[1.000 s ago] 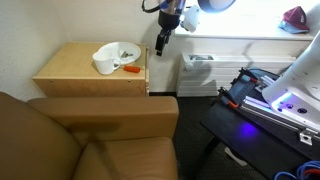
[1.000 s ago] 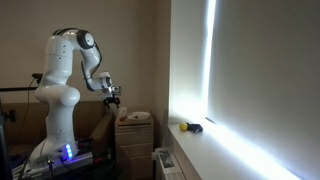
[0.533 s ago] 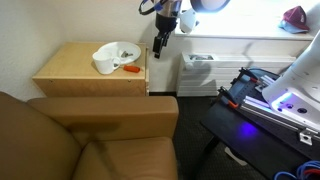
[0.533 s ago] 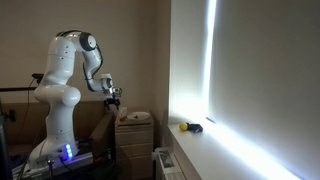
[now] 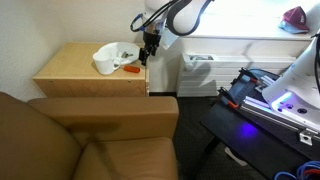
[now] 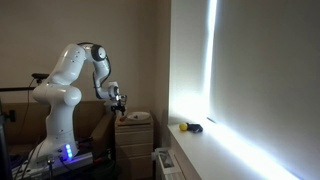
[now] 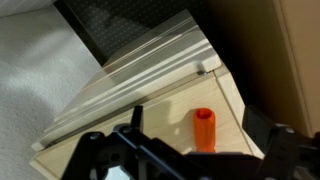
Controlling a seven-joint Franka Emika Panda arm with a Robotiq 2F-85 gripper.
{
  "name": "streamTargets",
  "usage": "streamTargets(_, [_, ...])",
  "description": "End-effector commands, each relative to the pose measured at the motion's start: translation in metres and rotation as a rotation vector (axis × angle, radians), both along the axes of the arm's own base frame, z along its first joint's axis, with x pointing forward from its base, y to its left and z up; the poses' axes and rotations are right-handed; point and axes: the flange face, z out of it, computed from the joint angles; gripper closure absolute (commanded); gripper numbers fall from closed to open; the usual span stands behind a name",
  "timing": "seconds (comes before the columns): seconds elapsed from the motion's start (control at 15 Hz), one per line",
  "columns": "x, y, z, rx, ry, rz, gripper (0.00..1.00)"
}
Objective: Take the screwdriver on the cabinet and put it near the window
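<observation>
The orange-red handle lies below and outward of the robot's gripper, between its spread fingers, so the gripper needs to go down and outward over the cabinet next and close around the handle.
The screwdriver, with an orange-red handle, lies on the tan cabinet next to a white dish. In the wrist view its handle lies on the cabinet top, between my two spread fingers. My gripper is open and empty and hovers just above the cabinet's window-side edge, close to the screwdriver. It also shows in an exterior view above the cabinet. The bright window has a wide white sill.
A white cup stands by the dish. A white slatted radiator unit stands next to the cabinet. A brown armchair fills the foreground. A small yellow and dark object lies on the sill. The robot base stands nearby.
My gripper has moved down and away from the window, to just above the cabinet's edge by the screwdriver. The screwdriver has not moved.
</observation>
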Motion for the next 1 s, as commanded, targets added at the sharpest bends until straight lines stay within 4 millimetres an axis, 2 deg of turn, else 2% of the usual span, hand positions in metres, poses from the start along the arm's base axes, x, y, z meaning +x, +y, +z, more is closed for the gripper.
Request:
streamTargets(0.0, [0.025,0.024,-0.021,0.003,-0.037,0.000,0.00])
streamTargets(0.07, [0.020,0.032,-0.015,0.018,-0.064,0.034,0.00])
streamTargets(0.13, [0.017,0.019,-0.015,0.003,-0.029,0.014,0.00])
streamTargets(0.27, [0.018,0.032,-0.017,0.009,-0.045,0.036,0.00])
streamTargets(0.4, [0.017,0.034,-0.017,-0.006,-0.043,0.039,0.00])
streamTargets(0.6, [0.025,0.033,-0.035,-0.019,-0.058,0.045,0.00])
streamTargets(0.93, [0.034,0.046,-0.051,0.012,-0.077,0.042,0.00])
